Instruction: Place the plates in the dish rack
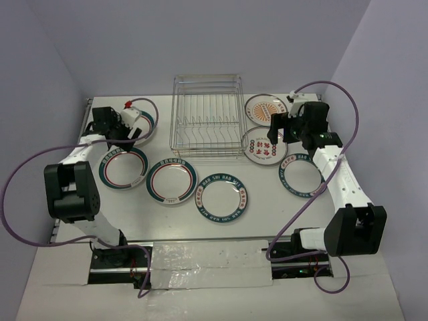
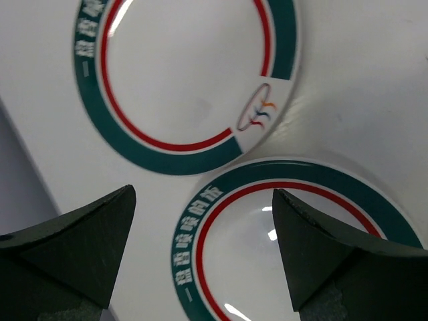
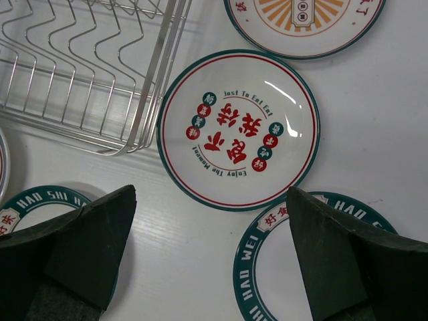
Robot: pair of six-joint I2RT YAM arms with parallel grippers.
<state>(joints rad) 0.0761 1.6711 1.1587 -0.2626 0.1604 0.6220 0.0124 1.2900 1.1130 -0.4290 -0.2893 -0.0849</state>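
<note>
I should move my left gripper to the right in the top view and down onto the farther plate's rim with the logo, because its fingers are over the nearer plate.
The silver wire dish rack [image 1: 206,148] stands empty at the back centre, its corner also in the right wrist view [image 3: 157,77]. Several white plates lie flat around it. My left gripper [image 1: 126,128] hovers open over the far-left plate [image 1: 146,124]; its jaws [image 2: 204,254] straddle the rim of a red-ringed plate [image 2: 267,247], with another red-ringed plate [image 2: 180,73] beyond. My right gripper [image 1: 281,127] is open and empty [image 3: 210,261] above bare table, between the red-lettered plate [image 3: 237,130] and a teal-rimmed plate [image 3: 281,267].
Three more plates lie in a row left of and in front of the rack [image 1: 124,167], [image 1: 171,180], [image 1: 222,199]. An orange-sunburst plate [image 1: 266,108] sits right of the rack. Purple cables loop beside both arms. Walls close in on both sides.
</note>
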